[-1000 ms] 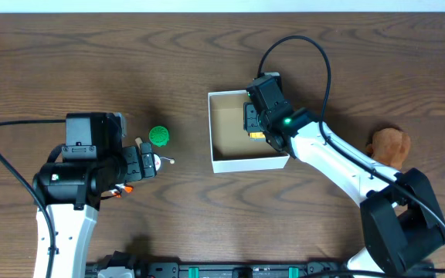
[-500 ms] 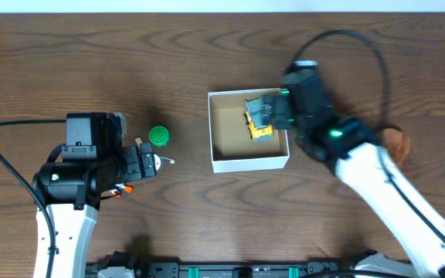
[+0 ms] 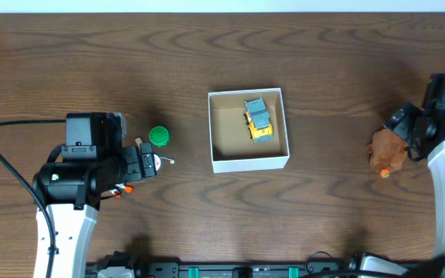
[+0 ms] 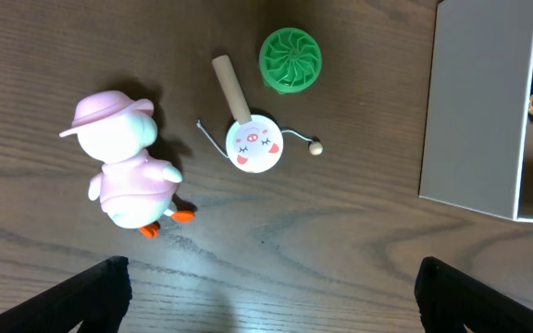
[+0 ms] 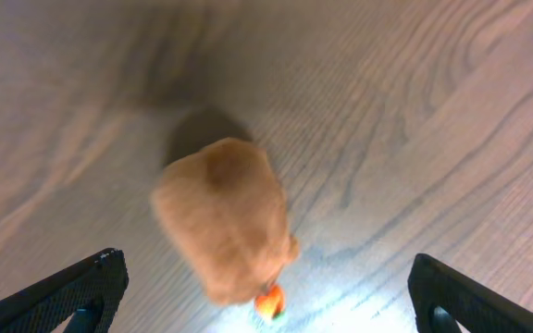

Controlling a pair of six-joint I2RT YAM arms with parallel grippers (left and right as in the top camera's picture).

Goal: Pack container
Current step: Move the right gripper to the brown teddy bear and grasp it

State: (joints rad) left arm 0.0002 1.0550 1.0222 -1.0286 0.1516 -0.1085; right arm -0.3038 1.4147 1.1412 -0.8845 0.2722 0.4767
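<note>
My right gripper lowers its open fingers to either side of the toy's body next, since they still hang above the brown plush toy (image 3: 388,150) (image 5: 227,220).
The container (image 3: 249,161), a white-walled box with a brown inside, sits mid-table and holds a yellow and grey toy truck (image 3: 258,118); its wall shows in the left wrist view (image 4: 475,102). My right gripper (image 5: 266,296) is open above a brown plush toy (image 5: 225,222), also seen from overhead at the right (image 3: 387,151). My left gripper (image 4: 271,296) is open and empty, above the table near a pink duck figure (image 4: 123,166), a small pig-face rattle drum (image 4: 253,143) and a green round top (image 4: 291,60).
The green top (image 3: 159,136) lies left of the container in the overhead view. The left arm (image 3: 79,174) covers most of the duck and drum there. Cables trail from both arms.
My right arm has let go of the toy truck in the container and swung right to above the brown plush. The left arm has not moved.
</note>
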